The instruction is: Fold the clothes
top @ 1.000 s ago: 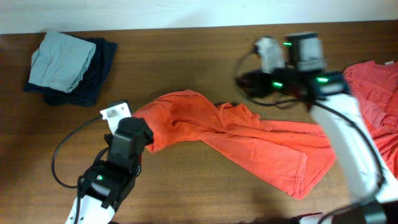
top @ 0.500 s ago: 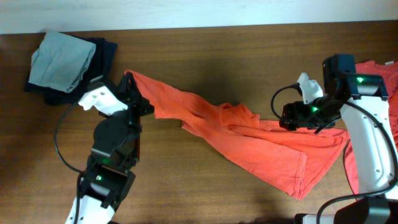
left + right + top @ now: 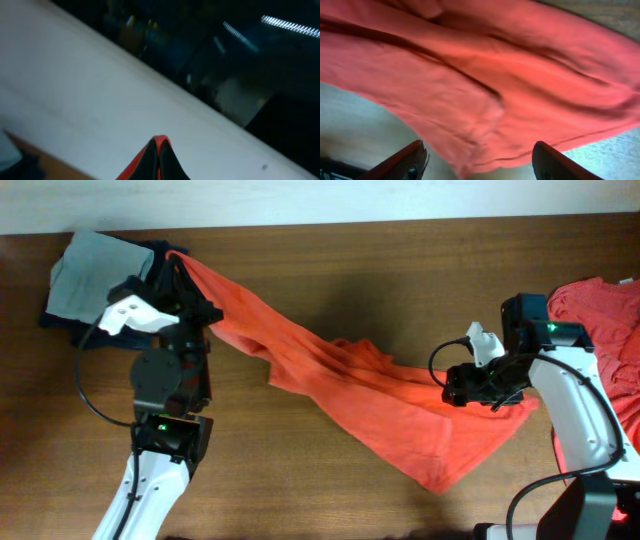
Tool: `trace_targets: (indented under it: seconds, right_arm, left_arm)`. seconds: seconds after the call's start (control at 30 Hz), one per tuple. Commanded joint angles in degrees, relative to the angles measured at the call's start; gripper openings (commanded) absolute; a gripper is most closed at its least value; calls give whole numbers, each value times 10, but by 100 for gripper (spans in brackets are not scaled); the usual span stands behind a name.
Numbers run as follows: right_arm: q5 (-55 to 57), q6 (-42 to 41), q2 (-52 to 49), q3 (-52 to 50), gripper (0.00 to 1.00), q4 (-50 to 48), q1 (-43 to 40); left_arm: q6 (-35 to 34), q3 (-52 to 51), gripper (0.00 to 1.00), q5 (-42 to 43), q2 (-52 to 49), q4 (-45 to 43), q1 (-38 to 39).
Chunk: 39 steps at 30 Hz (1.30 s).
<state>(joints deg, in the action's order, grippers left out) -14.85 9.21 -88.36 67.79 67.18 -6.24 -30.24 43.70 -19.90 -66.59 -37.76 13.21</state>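
The shirt's top-layer corner lies below my right gripper and to its left in the overhead view, so the gripper needs to move down and across onto it next.
One orange-red T-shirt hangs stretched in a long diagonal band from the far left down to the near right of the table. My left gripper is shut on its upper-left end; in the left wrist view a sliver of red cloth shows pinched between the shut fingers of that gripper. My right gripper sits at the shirt's right edge. In the right wrist view it is open, and the shirt lies on the table below the wide-apart fingers. A second orange-red shirt lies crumpled at the right edge.
A pale grey-green folded garment lies on a dark navy folded garment at the far left corner, right beside my left gripper. Black cables loop by both arms. The table's back edge runs along a white wall.
My left gripper has carried the shirt's end up and to the far left, drawing the shirt out long. The right arm swung from the back centre to the shirt's right edge.
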Motion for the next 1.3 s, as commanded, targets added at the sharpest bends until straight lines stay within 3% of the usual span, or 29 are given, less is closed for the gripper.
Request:
trace_targets:
  seconds: [0.0, 0.27, 0.37, 0.5, 0.67, 1.27]
  right_arm:
    - [-12, 7, -2, -7, 73, -9, 26]
    - [-9, 41, -2, -26, 72, -56, 121]
    - [3, 40, -2, -56, 67, -82, 137]
    - [73, 12, -2, -105, 63, -133, 137]
    - [78, -12, -3, -136, 56, -181, 137]
    - [80, -18, -95, -143, 51, -183, 137]
  left_arm:
    - [5, 19, 0, 22, -1, -8, -15]
    - [5, 26, 1, 22, -1, -8, -22]
    - [5, 26, 1, 22, -1, -8, -22]
    - [6, 26, 1, 22, -1, -7, -22]
    - [6, 26, 0, 22, 0, -8, -22]
    - [16, 26, 0, 24, 0, -6, -22]
